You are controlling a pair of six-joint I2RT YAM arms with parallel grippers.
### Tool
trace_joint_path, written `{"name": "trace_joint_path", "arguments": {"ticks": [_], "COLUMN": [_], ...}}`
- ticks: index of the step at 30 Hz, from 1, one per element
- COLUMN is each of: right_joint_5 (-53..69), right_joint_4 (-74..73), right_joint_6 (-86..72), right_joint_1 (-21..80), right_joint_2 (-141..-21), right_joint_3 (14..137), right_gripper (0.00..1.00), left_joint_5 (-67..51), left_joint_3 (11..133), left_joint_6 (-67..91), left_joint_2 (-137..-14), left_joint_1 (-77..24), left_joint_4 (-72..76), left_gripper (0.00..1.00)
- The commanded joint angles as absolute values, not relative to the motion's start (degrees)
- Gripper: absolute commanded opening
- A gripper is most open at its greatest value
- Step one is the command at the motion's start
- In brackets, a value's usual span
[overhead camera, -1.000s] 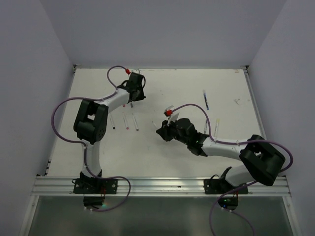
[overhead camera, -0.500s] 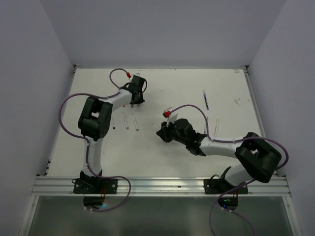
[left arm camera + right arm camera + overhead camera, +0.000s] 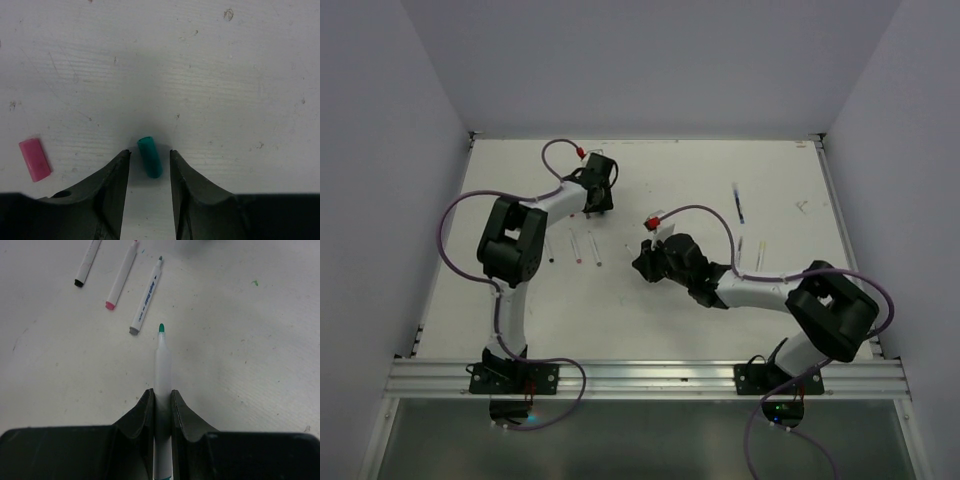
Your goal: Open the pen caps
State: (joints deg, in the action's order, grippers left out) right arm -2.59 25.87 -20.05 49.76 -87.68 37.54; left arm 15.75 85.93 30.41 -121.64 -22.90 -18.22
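The uncapped pens line up on the tabletop (image 3: 176, 301) beside the grey-tipped pen. I need to move my right gripper down and to the left in the top view to release there.
In the left wrist view my left gripper (image 3: 150, 154) is open, low over the table. A green pen cap (image 3: 150, 157) lies loose between its fingertips, touching neither. A pink pen cap (image 3: 35, 159) lies to the left. In the top view the left gripper (image 3: 597, 196) is at the back left. My right gripper (image 3: 161, 393) is shut on a white pen with a bare green tip (image 3: 161, 357), held low above the table. In the top view the right gripper (image 3: 646, 262) is near the table's middle.
Three uncapped white pens lie side by side ahead of the right gripper, tipped black (image 3: 87, 262), pink (image 3: 121, 277) and grey (image 3: 146, 302). A blue pen (image 3: 738, 203) and two pale pens (image 3: 750, 252) lie at the right. Walls enclose the table.
The right gripper has shifted a little left and toward the back with the pen. The left arm's elbow has swung slightly; its gripper stays near the same spot.
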Motion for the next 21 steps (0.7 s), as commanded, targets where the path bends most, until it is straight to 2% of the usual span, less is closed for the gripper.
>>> {"name": "trace_joint_path", "arguments": {"ticks": [1,5,7,8,9,15,19,20,21], "right_joint_5": [-5.6,-7.6,-8.9,-9.4,-10.8,-14.8,-16.8,-17.7,-17.7], "right_joint_4": [23.7,20.3,18.6,17.8,15.8,8.9,5.0,3.7,3.7], "right_joint_6": [-22.0,-24.8,-25.4,-26.0,-26.3,-28.1,-28.6,-28.7,-28.7], "right_joint_1": [49.7,49.7,49.7,49.7,49.7,50.5,51.9,52.6,52.6], "right_joint_2": [-89.9,-94.5,-97.4,-98.4,-100.4,-107.7,-113.7,-116.1,-116.1], "right_joint_3": [43.3,48.3,51.6,52.7,55.5,65.6,71.3,74.1,74.1], "right_gripper": [0.0,0.01,0.01,0.01,0.02,0.05,0.08,0.09,0.09], "left_joint_5": [15.0,13.2,12.7,12.9,13.3,17.7,20.0,20.8,20.8], "left_joint_3": [86.3,86.1,85.2,84.4,82.3,69.6,62.2,58.2,57.0], "left_joint_6": [30.5,30.5,30.4,30.3,30.3,30.1,28.8,28.0,27.9], "left_joint_2": [-114.0,-105.0,-98.6,-96.4,-91.5,-72.1,-62.4,-56.0,-55.9], "left_joint_1": [-22.7,-22.7,-22.7,-22.7,-22.7,-22.7,-22.6,-22.6,-22.6], "left_joint_4": [-19.2,-19.2,-18.9,-18.6,-17.8,-15.1,-16.0,-17.5,-17.5], "left_gripper": [0.43,0.51,0.61,0.62,0.71,0.98,1.0,1.0,1.0]}}
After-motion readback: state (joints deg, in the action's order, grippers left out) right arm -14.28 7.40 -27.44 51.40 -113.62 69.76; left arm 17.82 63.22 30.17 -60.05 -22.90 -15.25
